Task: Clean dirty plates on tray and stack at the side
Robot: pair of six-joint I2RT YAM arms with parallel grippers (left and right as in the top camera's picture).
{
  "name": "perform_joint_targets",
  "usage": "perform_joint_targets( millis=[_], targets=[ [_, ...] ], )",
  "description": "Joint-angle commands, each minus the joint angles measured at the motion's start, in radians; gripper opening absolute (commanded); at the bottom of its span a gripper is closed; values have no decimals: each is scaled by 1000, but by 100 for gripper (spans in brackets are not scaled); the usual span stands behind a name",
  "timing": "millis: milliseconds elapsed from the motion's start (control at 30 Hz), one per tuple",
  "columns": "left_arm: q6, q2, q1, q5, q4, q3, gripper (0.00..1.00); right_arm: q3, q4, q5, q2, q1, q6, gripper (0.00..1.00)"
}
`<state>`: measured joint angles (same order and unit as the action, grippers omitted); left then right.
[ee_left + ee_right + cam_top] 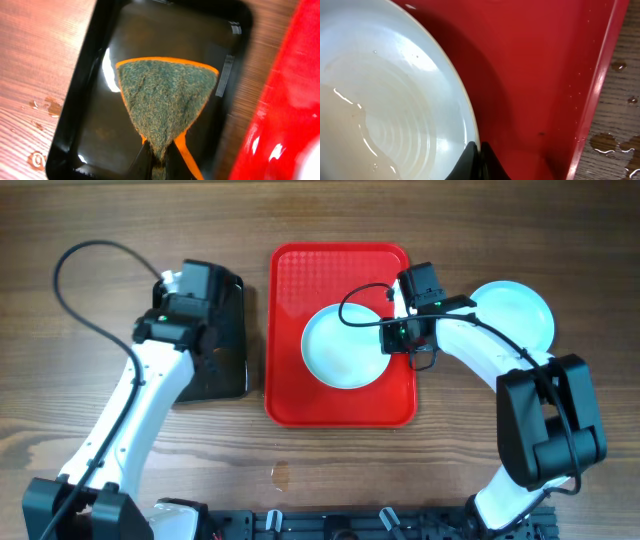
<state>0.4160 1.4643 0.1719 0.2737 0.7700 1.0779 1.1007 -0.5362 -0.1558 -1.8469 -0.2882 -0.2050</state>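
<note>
I should lower my left gripper to the black tray's open bottom next and release the green and orange sponge (162, 100) there, because the black tray's bottom is directly below the gripper's fingers.
A pale-blue plate (342, 346) lies on the red tray (300, 280). My right gripper (392, 338) is shut on its right rim; in the right wrist view the fingers (478, 152) pinch the plate's edge (395, 100) above the tray (540, 75). The plate looks wet, with no red smear visible. Another pale-blue plate (512, 315) lies on the table to the right of the tray. My left gripper (190, 300) is over the black tray (232, 360), shut on a green and orange sponge (162, 100), fingers (159, 160) pinching its narrow middle.
The black tray (85, 100) sits left of the red tray (285, 100). Water drops lie on the wood beside both trays (607, 142). A black cable loops at the far left (75, 280).
</note>
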Motion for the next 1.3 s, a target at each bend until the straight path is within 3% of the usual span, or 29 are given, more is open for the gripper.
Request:
perform_joint_targets(
  millis=[0,200,267,367,400,467,1267],
  targets=[
    [-28,20,-80,-91,-77,-128,4,-10,9,92,109,-26,50,5],
    [-27,24,-124,-154,-218,-240,5,-11,9,414,305,-171,53,4],
    [-27,24,-124,-154,-234,-246,15,-11,9,557,361,-243,57,4],
    [-27,23,-124,-154,-240,-246,56,-11,9,748,409,-330,57,4],
    [-27,23,-124,-154,-240,-246,62,-11,8,796,415,-352,59,4],
    [-27,23,-124,-154,-239,-246,100,-11,9,872,418,-385,76,4],
    [-27,23,-124,-154,-239,-246,100,-11,4,1217,418,-562,163,4]
  ],
)
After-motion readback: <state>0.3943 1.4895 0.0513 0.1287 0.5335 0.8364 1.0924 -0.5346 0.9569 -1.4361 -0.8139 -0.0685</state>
